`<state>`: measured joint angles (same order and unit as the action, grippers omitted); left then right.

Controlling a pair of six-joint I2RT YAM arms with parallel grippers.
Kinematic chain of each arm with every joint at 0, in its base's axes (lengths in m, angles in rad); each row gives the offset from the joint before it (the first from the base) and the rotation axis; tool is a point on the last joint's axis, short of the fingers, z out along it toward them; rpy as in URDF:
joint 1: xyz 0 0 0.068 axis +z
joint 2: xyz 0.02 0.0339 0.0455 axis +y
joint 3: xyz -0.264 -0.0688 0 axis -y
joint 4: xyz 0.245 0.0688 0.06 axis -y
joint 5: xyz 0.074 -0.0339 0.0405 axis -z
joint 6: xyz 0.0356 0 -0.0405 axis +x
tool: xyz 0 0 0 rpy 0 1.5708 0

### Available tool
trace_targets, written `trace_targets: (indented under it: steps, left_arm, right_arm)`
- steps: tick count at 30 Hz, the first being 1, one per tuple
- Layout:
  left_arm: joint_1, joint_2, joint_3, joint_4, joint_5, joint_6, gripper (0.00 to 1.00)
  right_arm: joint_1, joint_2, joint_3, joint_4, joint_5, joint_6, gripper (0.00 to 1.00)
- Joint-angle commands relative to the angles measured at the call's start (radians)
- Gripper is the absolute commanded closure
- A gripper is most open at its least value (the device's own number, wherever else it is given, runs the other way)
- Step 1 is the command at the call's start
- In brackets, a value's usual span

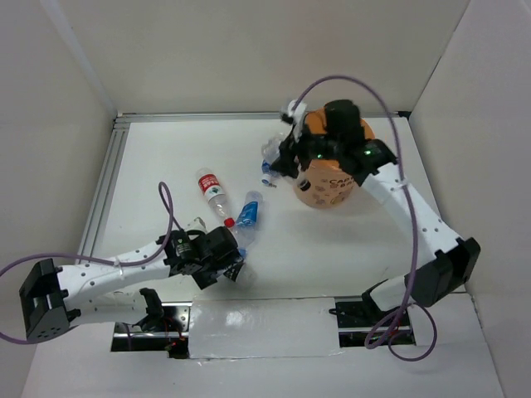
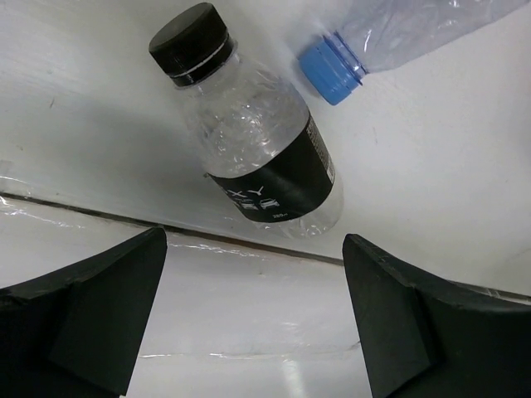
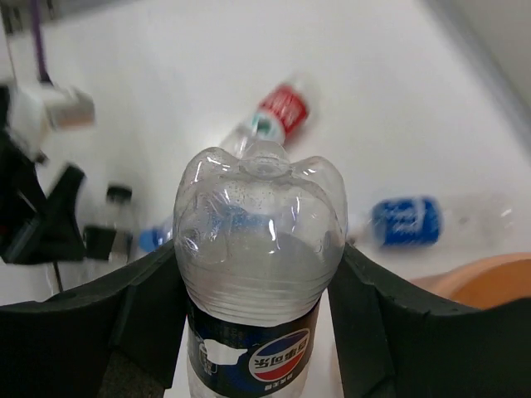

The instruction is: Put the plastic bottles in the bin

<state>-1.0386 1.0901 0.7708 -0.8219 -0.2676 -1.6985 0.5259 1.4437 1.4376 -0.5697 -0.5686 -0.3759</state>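
Observation:
The bottle lies just past my left gripper's fingers, so my left gripper will next go down and reach outward over the black-label bottle's middle [image 2: 262,152], with one open finger on each side.
My right gripper [image 1: 279,161] is shut on a clear bottle with a dark blue label [image 3: 259,274], held in the air just left of the orange bin [image 1: 328,184]. The bin's rim shows at the lower right of the right wrist view [image 3: 489,282]. My left gripper [image 2: 253,315] is open and empty above the table's front strip. A black-label, black-capped bottle [image 2: 259,157] lies just beyond its fingertips. A blue-capped bottle [image 2: 398,33] lies past that one and also shows from above [image 1: 247,214]. A red-and-white-label bottle [image 1: 211,192] lies further back. Another blue-label bottle [image 3: 406,220] lies beside the bin.
White walls enclose the table on the left, back and right. An aluminium rail [image 1: 106,178] runs along the left edge. The left arm [image 3: 33,207] shows at the left of the right wrist view. Purple cables loop off both arms.

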Motion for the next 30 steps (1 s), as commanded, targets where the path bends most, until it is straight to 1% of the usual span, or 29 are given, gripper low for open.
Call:
trace_targets:
  steps: [1, 3, 4, 5, 6, 7, 8, 9, 10, 11, 12, 14, 15, 17, 18, 19, 20, 21, 23, 24, 26, 27, 29, 30]
  left_arm:
    - [0.008, 0.033, 0.018, 0.012, -0.031, -0.076, 0.00]
    - [0.029, 0.059, 0.018, 0.038, -0.032, -0.056, 0.00]
    - [0.049, 0.073, 0.018, 0.038, -0.032, -0.046, 0.00]
    - [0.061, 0.099, 0.007, 0.068, -0.021, -0.017, 0.00]
    - [0.061, 0.112, 0.007, 0.069, -0.021, -0.016, 0.00]
    - [0.077, 0.126, -0.007, 0.096, -0.010, -0.006, 0.00]
    - [0.086, 0.139, -0.007, 0.118, 0.001, 0.006, 0.00]
    - [0.086, 0.166, -0.021, 0.133, 0.013, 0.017, 0.00]
    - [0.097, 0.178, -0.030, 0.142, 0.013, 0.026, 0.00]
    - [0.106, 0.191, -0.030, 0.153, 0.013, 0.026, 0.00]
    - [0.106, 0.203, -0.030, 0.162, 0.013, 0.039, 0.00]
    - [0.106, 0.234, -0.030, 0.162, 0.013, 0.048, 0.00]
    - [0.106, 0.243, -0.030, 0.162, 0.013, 0.057, 0.00]
    - [0.106, 0.257, -0.030, 0.174, 0.022, 0.057, 0.03]
    - [0.106, 0.267, -0.030, 0.175, 0.022, 0.066, 0.03]
    - [0.106, 0.268, -0.039, 0.175, 0.031, 0.066, 0.05]
    - [0.106, 0.268, -0.039, 0.185, 0.031, 0.066, 0.09]
    - [0.106, 0.277, -0.039, 0.185, 0.031, 0.075, 0.14]
    - [0.106, 0.277, -0.039, 0.185, 0.031, 0.085, 0.21]
    - [0.106, 0.277, -0.039, 0.185, 0.031, 0.095, 0.28]
    - [0.094, 0.268, -0.028, 0.173, 0.031, 0.096, 0.35]
    - [0.083, 0.268, -0.028, 0.173, 0.040, 0.106, 0.43]
    - [0.069, 0.245, -0.019, 0.141, 0.041, 0.115, 0.53]
    - [0.055, 0.232, -0.019, 0.132, 0.051, 0.115, 0.61]
  right_arm:
    - [-0.076, -0.054, 0.174, 0.016, -0.195, 0.085, 0.82]
    - [-0.124, -0.054, 0.202, 0.074, -0.221, 0.127, 0.82]
    - [-0.136, -0.069, 0.202, 0.158, -0.203, 0.147, 0.82]
    - [-0.159, -0.087, 0.192, 0.239, -0.151, 0.161, 0.81]
    - [-0.171, -0.088, 0.179, 0.240, -0.151, 0.161, 0.79]
    - [-0.185, -0.097, 0.167, 0.293, -0.086, 0.161, 0.79]
    - [-0.202, -0.086, 0.167, 0.304, -0.062, 0.141, 0.79]
    - [-0.246, -0.077, 0.156, 0.304, -0.045, 0.141, 0.77]
    - [-0.274, -0.065, 0.156, 0.304, -0.056, 0.123, 0.71]
    - [-0.302, -0.054, 0.146, 0.304, -0.056, 0.111, 0.69]
    - [-0.344, -0.045, 0.123, 0.321, -0.056, 0.111, 0.69]
    - [-0.385, -0.036, 0.092, 0.358, -0.056, 0.100, 0.67]
    - [-0.403, -0.025, 0.067, 0.358, -0.056, 0.100, 0.65]
    - [-0.449, -0.011, 0.067, 0.358, -0.085, 0.085, 0.51]
    - [-0.461, 0.000, 0.067, 0.334, -0.099, 0.075, 0.33]
    - [-0.486, 0.013, 0.067, 0.320, -0.117, 0.075, 0.20]
    - [-0.495, 0.014, 0.067, 0.306, -0.155, 0.075, 0.06]
    - [-0.504, 0.014, 0.067, 0.285, -0.174, 0.075, 0.00]
    - [-0.517, 0.014, 0.067, 0.284, -0.200, 0.075, 0.00]
    - [-0.526, -0.012, 0.048, 0.284, -0.200, 0.075, 0.00]
    - [-0.540, -0.023, 0.032, 0.284, -0.220, 0.075, 0.00]
    - [-0.540, -0.038, 0.032, 0.284, -0.220, 0.075, 0.00]
    - [-0.576, -0.054, 0.000, 0.272, -0.256, 0.088, 0.00]
    - [-0.589, -0.080, -0.009, 0.262, -0.269, 0.098, 0.00]
